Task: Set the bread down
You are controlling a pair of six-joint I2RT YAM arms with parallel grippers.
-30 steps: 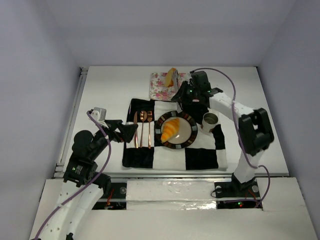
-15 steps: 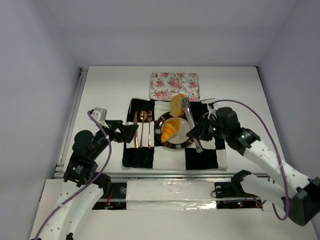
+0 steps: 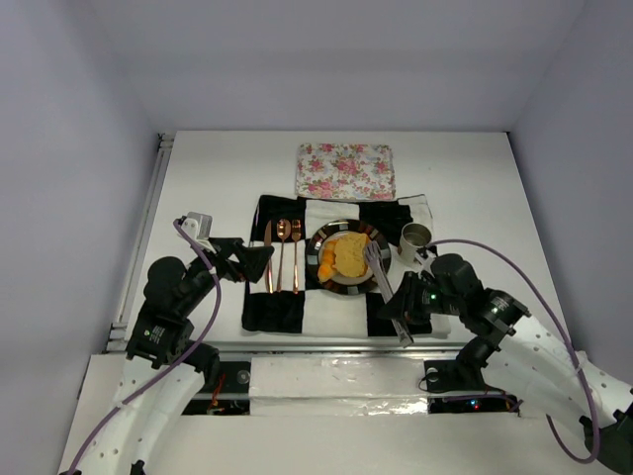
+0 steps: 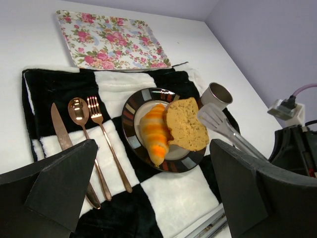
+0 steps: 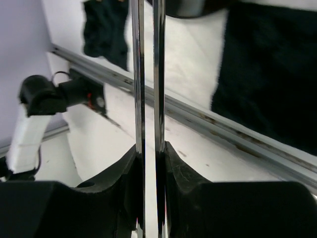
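I will move my right gripper outward, as the bun is on the plate (image 3: pixel 348 289), and let go of the tongs on the bare tabletop beyond the metal cup.
The golden-orange croissant (image 3: pixel 327 261) and the tan bun slice (image 3: pixel 352 251) lie side by side on the striped-rim plate (image 3: pixel 348 289). In the left wrist view the croissant (image 4: pixel 154 134) is left of the bun (image 4: pixel 185 124). My right gripper (image 3: pixel 404 305) is shut on metal tongs (image 3: pixel 379 267); their tips (image 4: pixel 213 116) rest at the bun's right edge. The right wrist view shows the tong arms (image 5: pixel 147 74) squeezed between my gripper (image 5: pixel 148 148). My left gripper (image 3: pixel 252 259) is open and empty, left of the cutlery, and also shows in its own wrist view (image 4: pixel 153 198).
A black-and-white checked mat (image 3: pixel 401 312) lies under the plate. A copper knife (image 3: pixel 267 259), spoon (image 3: pixel 282 255) and fork (image 3: pixel 295 257) lie left of the plate. A metal cup (image 3: pixel 415 237) stands to its right. A floral tray (image 3: pixel 344 170) lies behind.
My right arm carried the bun in the tongs from the floral tray to the plate, swinging back toward the near edge. The bun now lies beside the croissant. The left arm stayed still.
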